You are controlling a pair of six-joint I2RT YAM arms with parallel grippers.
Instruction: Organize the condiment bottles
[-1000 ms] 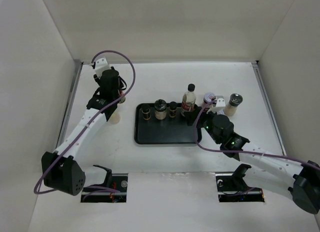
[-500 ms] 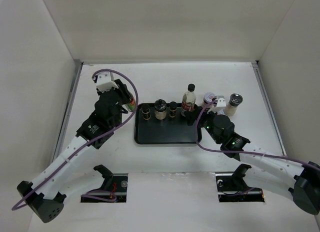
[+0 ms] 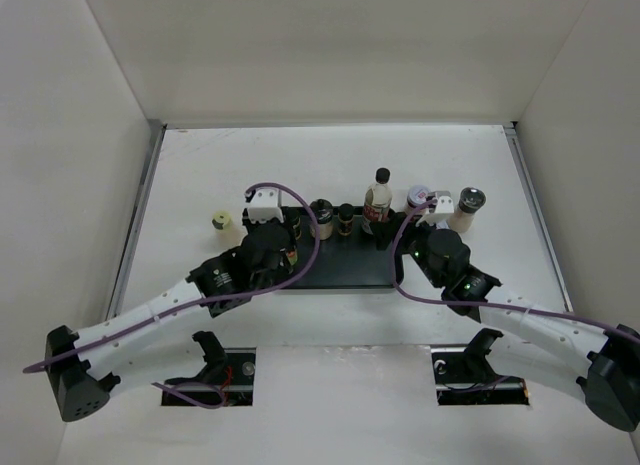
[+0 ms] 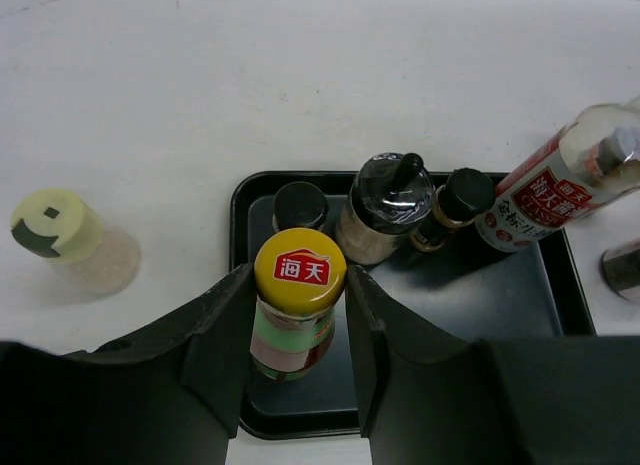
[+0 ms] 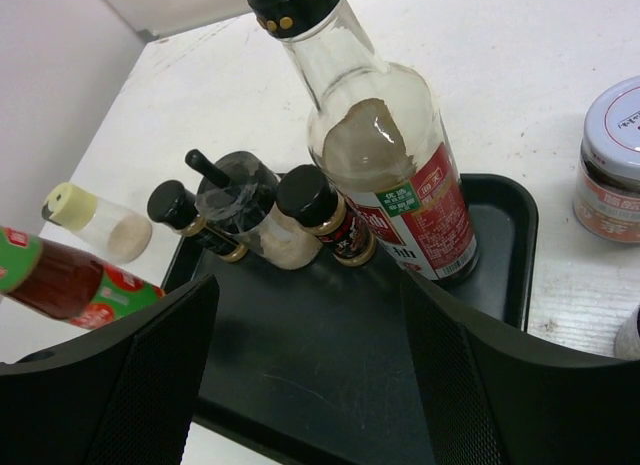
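I will next use my left gripper to lower the sauce bottle onto the empty tray bottom on the near side of the end black-capped bottle.
My left gripper [image 3: 284,253] is shut on the slim yellow-capped red-green sauce bottle [image 4: 298,303] and holds it upright over the left end of the black tray [image 3: 340,275]. The bottle also shows in the right wrist view [image 5: 70,280]. Along the tray's far side stand a small black-capped bottle [image 4: 300,203], a plastic-wrapped jar [image 3: 321,213], another small black-capped bottle [image 3: 346,218] and the tall clear black-capped bottle [image 3: 377,199]. My right gripper [image 3: 393,243] is open and empty over the tray's right part, near the tall bottle [image 5: 385,165].
A pale-yellow-lidded jar [image 3: 221,221] stands on the table left of the tray. A white-lidded jar [image 3: 418,198] and a dark-lidded jar [image 3: 467,207] stand right of the tray. Walls enclose the table on the left, far and right sides.
My left arm has swung from the far left of the table to the tray's left end, carrying the sauce bottle. The pale-yellow-lidded jar now shows. The right arm has not moved.
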